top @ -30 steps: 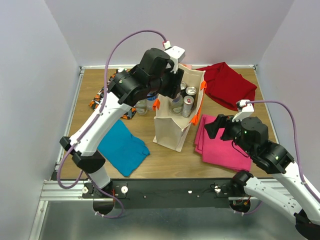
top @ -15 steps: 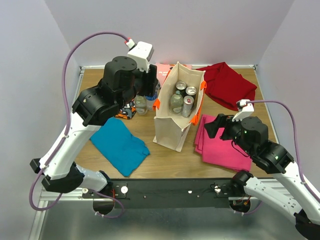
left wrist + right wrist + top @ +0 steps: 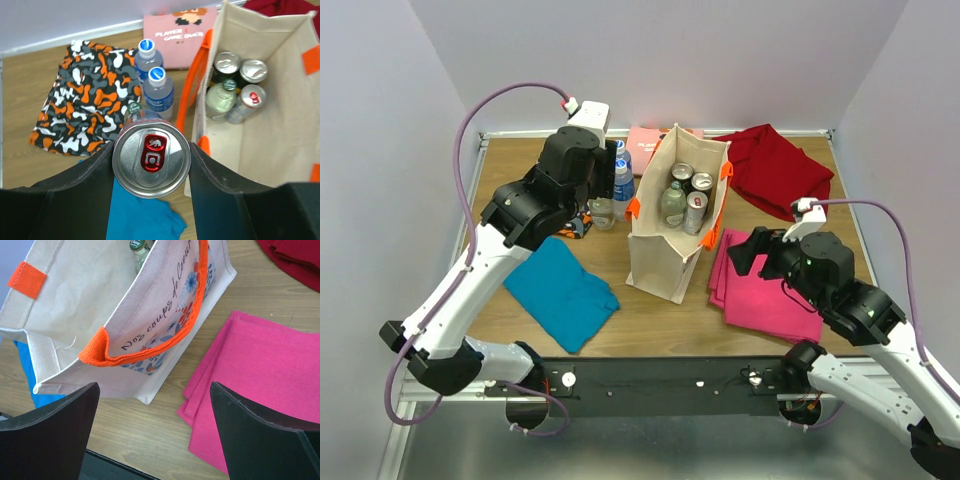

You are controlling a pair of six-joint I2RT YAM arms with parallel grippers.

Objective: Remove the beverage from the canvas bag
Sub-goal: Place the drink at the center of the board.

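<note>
I need to lower the can in my left gripper to the bare table in the empty gap between the bottles and the bag and release it next.
The beige canvas bag stands upright mid-table with orange handles; it also shows in the left wrist view and the right wrist view. Several cans and a green-capped bottle stand inside it. My left gripper is shut on a beverage can with a silver top and red tab, held in the air to the left of the bag, over the table. My right gripper hangs open and empty, beside the bag's right side at about the height of its rim, above the pink cloth's edge.
Two water bottles stand left of the bag beside a camouflage cloth. A pink printed cloth lies behind. A teal cloth, a pink cloth and a red cloth lie around the bag.
My left arm has swung from over the bag's mouth to the left, carrying the can clear of the bag. The right arm has not moved.
</note>
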